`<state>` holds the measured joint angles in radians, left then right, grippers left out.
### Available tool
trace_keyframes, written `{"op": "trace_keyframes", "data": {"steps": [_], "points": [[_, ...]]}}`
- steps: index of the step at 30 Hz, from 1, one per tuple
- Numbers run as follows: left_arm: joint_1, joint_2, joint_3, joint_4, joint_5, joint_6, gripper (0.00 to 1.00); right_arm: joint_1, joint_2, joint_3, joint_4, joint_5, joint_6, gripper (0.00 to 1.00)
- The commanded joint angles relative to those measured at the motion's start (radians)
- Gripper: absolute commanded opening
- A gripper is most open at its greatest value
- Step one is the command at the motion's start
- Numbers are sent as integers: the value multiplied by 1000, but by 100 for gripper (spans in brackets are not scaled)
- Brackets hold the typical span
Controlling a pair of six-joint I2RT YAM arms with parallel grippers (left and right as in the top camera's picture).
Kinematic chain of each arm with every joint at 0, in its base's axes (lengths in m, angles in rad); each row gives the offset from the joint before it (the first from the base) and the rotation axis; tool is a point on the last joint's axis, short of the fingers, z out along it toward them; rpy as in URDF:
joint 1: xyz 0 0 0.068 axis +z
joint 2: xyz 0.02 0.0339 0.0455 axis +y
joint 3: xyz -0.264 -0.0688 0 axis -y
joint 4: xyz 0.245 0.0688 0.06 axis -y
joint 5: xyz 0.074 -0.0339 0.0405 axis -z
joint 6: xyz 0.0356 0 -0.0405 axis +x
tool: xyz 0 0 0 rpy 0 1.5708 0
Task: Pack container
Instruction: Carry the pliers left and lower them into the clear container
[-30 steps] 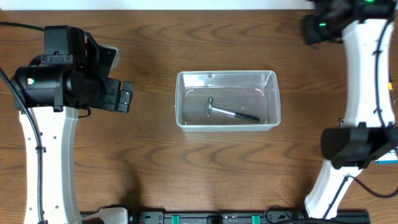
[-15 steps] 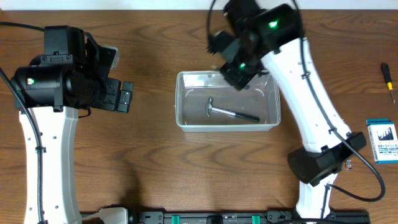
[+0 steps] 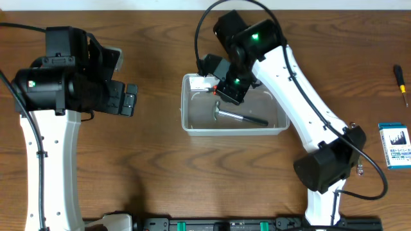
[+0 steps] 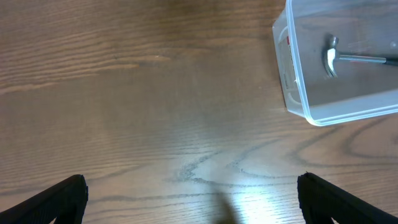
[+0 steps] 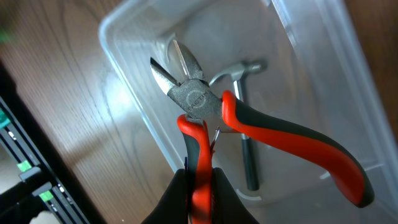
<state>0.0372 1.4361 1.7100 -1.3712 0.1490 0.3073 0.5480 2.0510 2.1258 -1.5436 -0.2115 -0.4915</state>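
My right gripper goes down to its right in the overhead view next and releases the pliers (image 5: pixel 205 106), since the container's bare bottom beside the hammer lies below it there.
The clear plastic container (image 3: pixel 192 122) sits mid-table and holds a small hammer (image 3: pixel 239 117). It also shows in the left wrist view (image 4: pixel 298 93) and the right wrist view (image 5: pixel 134 118). My right gripper (image 5: pixel 200 186) is shut on one red-and-black handle of a pair of cutting pliers (image 5: pixel 205 106), held over the container's left end above the hammer (image 5: pixel 245 143). In the overhead view the right gripper (image 3: pixel 226 90) hangs over the bin's back left corner. My left gripper (image 4: pixel 189 193) is open and empty over bare wood, left of the container.
A screwdriver with a yellow-and-black handle (image 3: pixel 401 85) lies at the far right edge. A small blue-and-white box (image 3: pixel 395 145) lies below it. The left arm (image 3: pixel 70 83) stands at the left side.
My right arm has swung from the far right of the table to the container, carrying the pliers, and now sits lower over the bin's left end. The left arm has not moved.
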Motion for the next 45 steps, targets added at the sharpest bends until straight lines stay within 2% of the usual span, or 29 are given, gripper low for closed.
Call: {"op": "trace_keyframes", "data": {"steps": [1,8,18,35,45], "points": [[-4,-5,6,-1,-11,-13,98,-12,-3,-48,13,-25,-41,1],[-4,-5,6,-1,-11,-13,98,-13,-3,-131,74,-25,-40,1],[-4,-5,6,-12,-11,-13,98,-40,-3,-339,248,-26,1,1],[-4,-5,6,-13,-11,-13,98,-103,-3,-481,383,-32,26,1],[-4,-5,6,-12,-11,-13,98,-111,-3,-504,448,-32,73,2]]}}
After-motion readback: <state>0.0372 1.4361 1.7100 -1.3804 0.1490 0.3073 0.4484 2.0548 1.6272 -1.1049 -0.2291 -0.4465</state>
